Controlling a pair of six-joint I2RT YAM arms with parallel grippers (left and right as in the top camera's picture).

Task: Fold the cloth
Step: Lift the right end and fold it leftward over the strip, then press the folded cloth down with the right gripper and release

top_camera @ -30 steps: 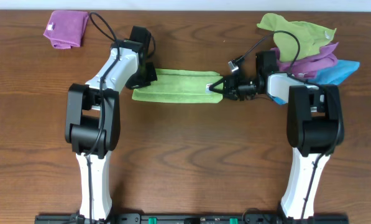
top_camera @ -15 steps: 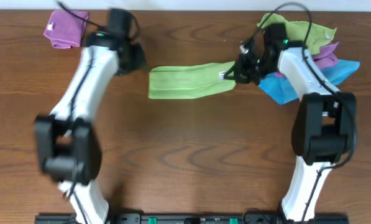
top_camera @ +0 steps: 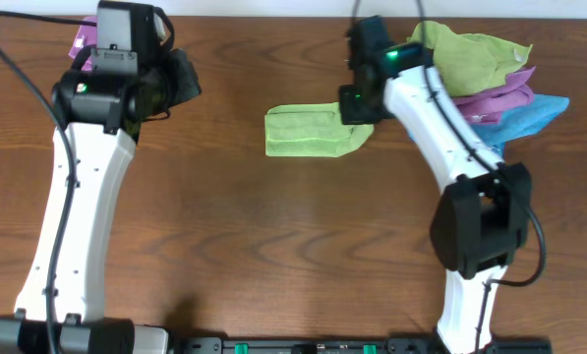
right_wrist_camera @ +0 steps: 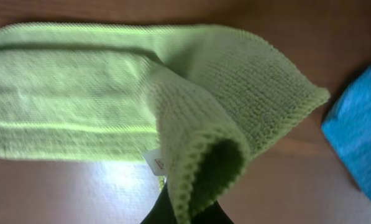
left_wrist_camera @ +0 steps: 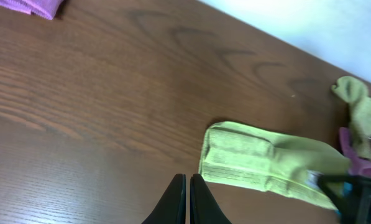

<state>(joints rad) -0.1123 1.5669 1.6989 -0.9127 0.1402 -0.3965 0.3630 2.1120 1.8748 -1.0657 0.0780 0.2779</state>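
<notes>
The cloth's flat end [top_camera: 274, 132] lies left of my right gripper in the overhead view. The cloth's raised end goes that way onto it next, for release.
The cloth [top_camera: 311, 131] is bright lime green and lies in a folded strip at the table's centre back. Its right end curls up off the wood. My right gripper [top_camera: 358, 104] is shut on that raised end. In the right wrist view the cloth [right_wrist_camera: 98, 87] fills the top, and its lifted edge runs down into my right gripper [right_wrist_camera: 184, 208] beside a small white tag [right_wrist_camera: 154, 162]. My left gripper [top_camera: 178, 83] hangs shut and empty at the back left, well away from the cloth. In the left wrist view the left gripper [left_wrist_camera: 188, 178] sits just left of the cloth [left_wrist_camera: 260, 163].
A pile of cloths lies at the back right: olive green [top_camera: 467, 54], purple [top_camera: 501, 96] and blue [top_camera: 531, 113]. Another purple cloth [top_camera: 81, 44] shows at the back left, partly behind the left arm. The blue cloth [right_wrist_camera: 359, 140] lies close to the right gripper.
The right gripper has carried the cloth's right end up and to the right, shortening the strip. The left arm has lifted and swung to the back left.
</notes>
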